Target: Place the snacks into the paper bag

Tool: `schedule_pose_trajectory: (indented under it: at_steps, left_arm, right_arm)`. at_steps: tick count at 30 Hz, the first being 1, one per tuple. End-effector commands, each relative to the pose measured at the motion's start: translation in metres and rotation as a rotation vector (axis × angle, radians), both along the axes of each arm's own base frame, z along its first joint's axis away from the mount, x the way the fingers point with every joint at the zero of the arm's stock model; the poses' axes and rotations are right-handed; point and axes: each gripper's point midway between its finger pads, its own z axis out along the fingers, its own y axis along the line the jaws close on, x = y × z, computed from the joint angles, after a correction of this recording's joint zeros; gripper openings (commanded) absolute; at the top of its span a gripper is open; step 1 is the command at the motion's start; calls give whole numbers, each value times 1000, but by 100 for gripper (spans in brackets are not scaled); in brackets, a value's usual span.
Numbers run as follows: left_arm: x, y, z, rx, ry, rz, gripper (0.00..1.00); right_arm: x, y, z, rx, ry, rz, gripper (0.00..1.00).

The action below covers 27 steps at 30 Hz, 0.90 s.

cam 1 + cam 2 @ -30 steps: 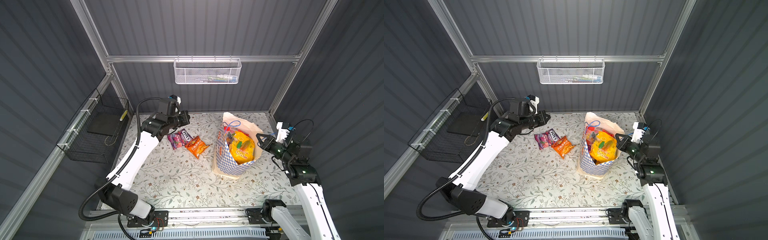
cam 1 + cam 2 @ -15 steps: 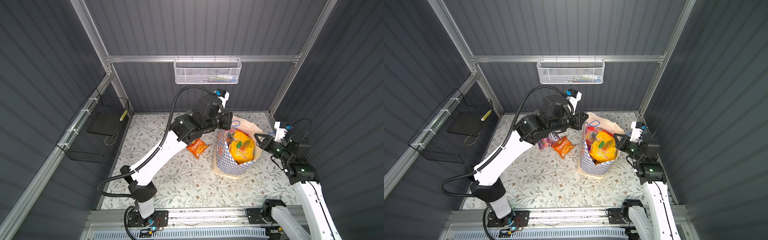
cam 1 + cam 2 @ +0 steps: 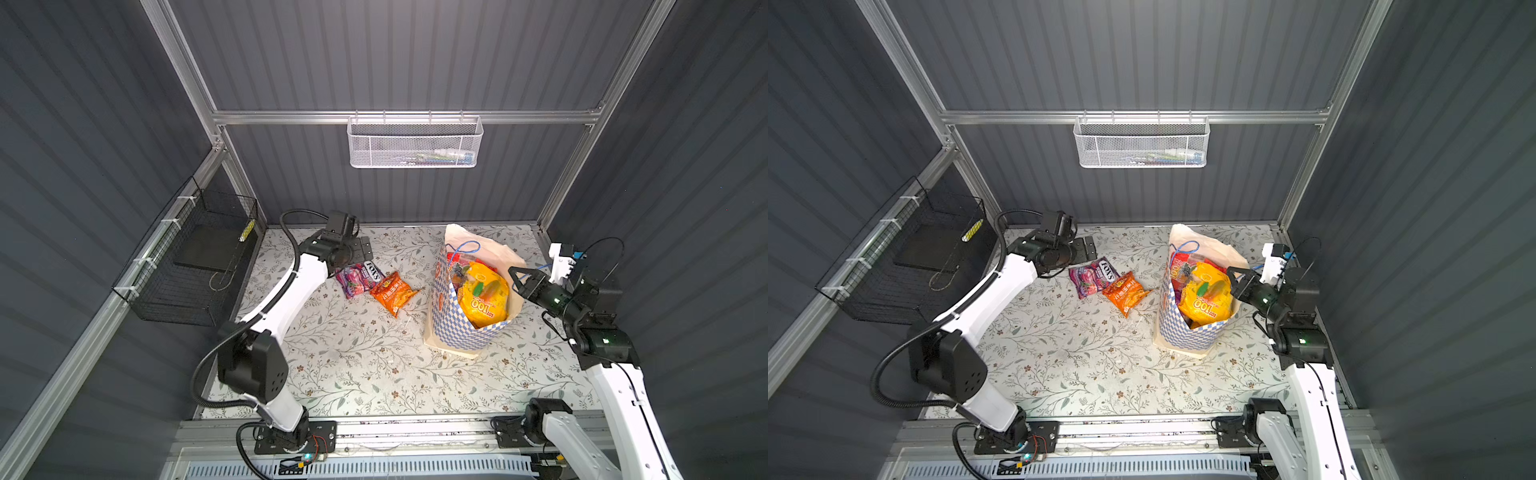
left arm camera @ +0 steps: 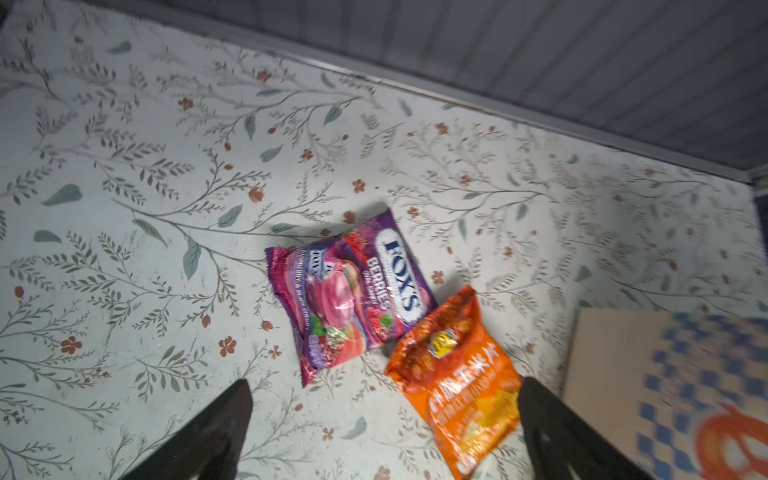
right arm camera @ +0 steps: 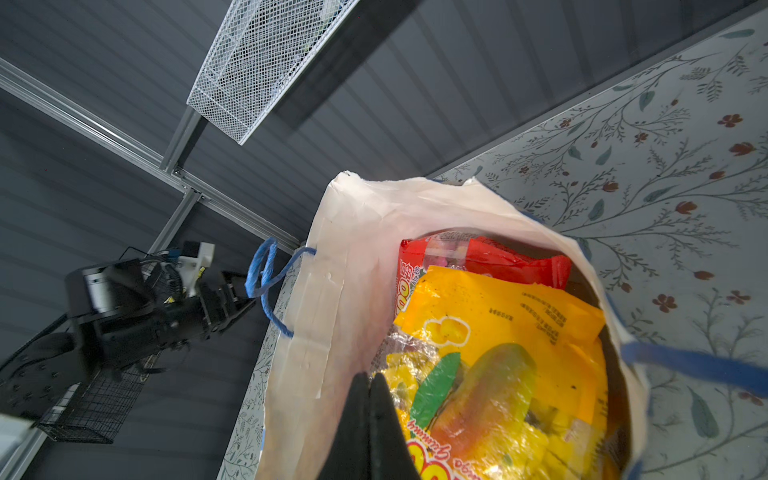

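Observation:
The purple packet [image 3: 358, 279] is below, so the left gripper will next lower its open fingers onto that packet's end away from the bag, clear of the orange packet.
The paper bag [image 3: 465, 332] [image 3: 1183, 334] stands upright at the right of the table, its mouth open. Inside it lie a yellow snack packet [image 3: 484, 297] [image 5: 498, 353] and a red one [image 5: 490, 257]. Two snacks lie flat on the table left of the bag: a purple packet [image 3: 358, 279] [image 4: 353, 291] and an orange packet [image 3: 392, 292] [image 4: 457, 374]. My left gripper [image 3: 368, 249] [image 4: 384, 386] hovers open and empty just behind them. My right gripper [image 3: 513, 272] [image 5: 370, 376] is shut, its tips over the bag's mouth at the right rim.
A white mesh basket [image 3: 413, 143] hangs on the back wall. A black wire basket [image 3: 195, 270] is fixed to the left wall. The bag's blue cord handle [image 5: 685, 361] runs beside my right gripper. The floral table cover [image 3: 353, 353] stretches in front of the packets.
My left arm swung over to the bag's mouth and has come back to the back left above the two packets. Its jaws went from shut to open. The right arm barely moved.

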Motion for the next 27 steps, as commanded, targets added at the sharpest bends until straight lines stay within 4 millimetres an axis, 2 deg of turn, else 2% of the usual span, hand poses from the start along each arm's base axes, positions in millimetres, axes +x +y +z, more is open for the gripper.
schedule_pose_trajectory:
  at_steps: [1,4,10,18,27]
  left_arm:
    - [19,4,-55,-59,114,14,100]
    - [35,13,-87,-83,171,29,100]
    - [38,24,-127,-38,265,76,100]
    - [45,11,-150,-84,314,50,100]
    - [38,18,-168,-67,366,104,96]
  right_arm:
    - [2,3,-5,5,7,17,0]
    - [1,3,-5,3,3,17,0]
    - [1,3,-4,1,5,18,0]
    - [-1,3,-4,-5,2,13,0]
    - [-2,2,-2,-9,-1,8,0]
